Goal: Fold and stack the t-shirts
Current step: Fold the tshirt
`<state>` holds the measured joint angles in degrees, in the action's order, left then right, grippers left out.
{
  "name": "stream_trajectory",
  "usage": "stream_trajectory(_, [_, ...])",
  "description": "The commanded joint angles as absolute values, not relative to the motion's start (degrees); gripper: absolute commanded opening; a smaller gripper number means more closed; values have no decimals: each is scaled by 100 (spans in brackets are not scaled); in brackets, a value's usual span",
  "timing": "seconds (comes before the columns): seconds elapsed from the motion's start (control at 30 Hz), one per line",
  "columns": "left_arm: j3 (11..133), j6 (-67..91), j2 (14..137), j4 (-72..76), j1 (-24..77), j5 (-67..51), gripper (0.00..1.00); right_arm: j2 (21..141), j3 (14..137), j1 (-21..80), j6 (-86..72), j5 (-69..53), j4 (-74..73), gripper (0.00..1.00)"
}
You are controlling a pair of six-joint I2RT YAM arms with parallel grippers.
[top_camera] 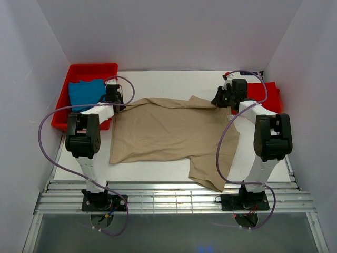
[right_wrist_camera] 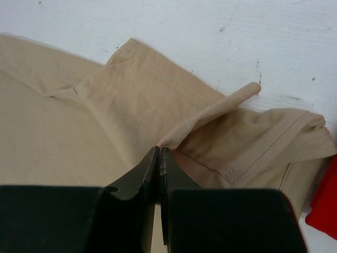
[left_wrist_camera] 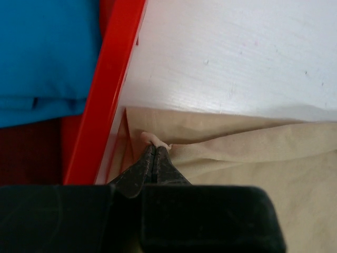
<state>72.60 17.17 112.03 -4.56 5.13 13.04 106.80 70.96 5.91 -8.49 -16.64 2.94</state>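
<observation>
My left gripper is pinching the shirt and will next pull the pinch back onto the shirt's edge (top_camera: pixel 118 116) beside the tray and let go, to straighten the wavy far edge.
A tan-beige t-shirt (top_camera: pixel 168 134) lies spread across the white table, one part hanging over the near edge. My left gripper (top_camera: pixel 119 105) is shut on a pinch of its far left corner, right beside the tray wall; the wrist view shows cloth (left_wrist_camera: pixel 156 140) peeking past the closed tips (left_wrist_camera: pixel 156 149). At the far right corner my right gripper (top_camera: pixel 217 101) is shut on a raised fold of the same shirt (right_wrist_camera: pixel 210 113), tips (right_wrist_camera: pixel 159 151) together. A blue t-shirt (top_camera: pixel 87 94) lies in the tray. A red t-shirt (top_camera: pixel 263 92) lies behind the right arm.
The red plastic tray (top_camera: pixel 84 71) stands at the far left, its rim (left_wrist_camera: pixel 108 89) just left of my left fingers. White walls close in the table on three sides. A slatted metal rail (top_camera: pixel 168 195) runs along the near edge by the arm bases.
</observation>
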Motion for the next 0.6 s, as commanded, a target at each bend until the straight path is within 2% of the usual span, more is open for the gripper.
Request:
stream_trajectory(0.0, [7006,1705,10504,-457,545,1388,0,10293,6865,606,-721,-1661,360,8])
stream_trajectory(0.3, [6592,1688,9879,-527,545,1679,0,9756,6373,606,-598,-1591,273,8])
stream_trajectory(0.57, [6495,1661,9826,-712,545,1652,0,9396,6030,606,-562,-1556,229,8])
